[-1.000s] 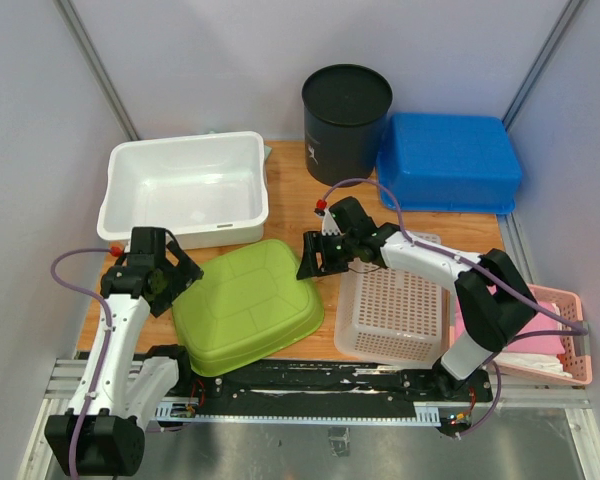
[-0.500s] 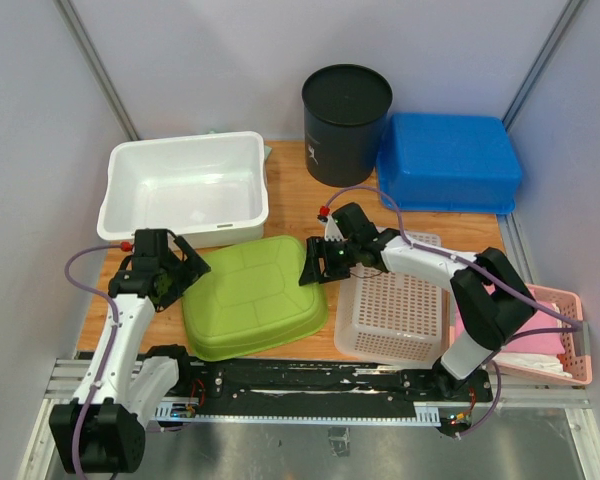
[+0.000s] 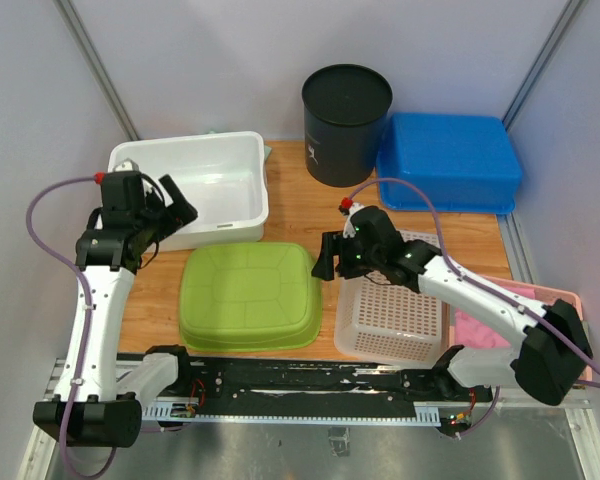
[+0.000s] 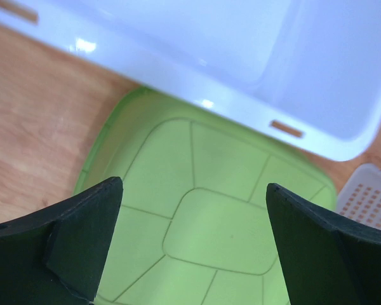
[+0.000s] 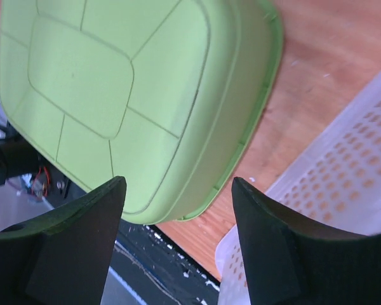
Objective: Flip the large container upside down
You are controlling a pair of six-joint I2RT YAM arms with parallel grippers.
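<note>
My left gripper moves across and down onto the tub's rim on the black bin's side [image 3: 265,180] next, as this white tub still stands open side up.
The large green container [image 3: 248,296] lies upside down and flat on the wooden table, its ribbed bottom facing up. It also shows in the left wrist view [image 4: 209,222] and in the right wrist view [image 5: 114,95]. My left gripper [image 3: 170,212] is open and empty, raised above the front wall of the white tub, left of the green container. My right gripper [image 3: 325,262] is open and empty, just off the green container's right edge, above the white perforated basket's left rim.
A white tub [image 3: 185,188] stands behind the green container. A white perforated basket [image 3: 395,305] sits to its right, a pink basket [image 3: 560,340] at far right. A black bin [image 3: 346,122] and an overturned blue tub [image 3: 448,160] stand at the back.
The green container has dropped from tilted to flat, bottom up. Both grippers have let go and pulled away: the left up and back toward the white tub, the right rightward.
</note>
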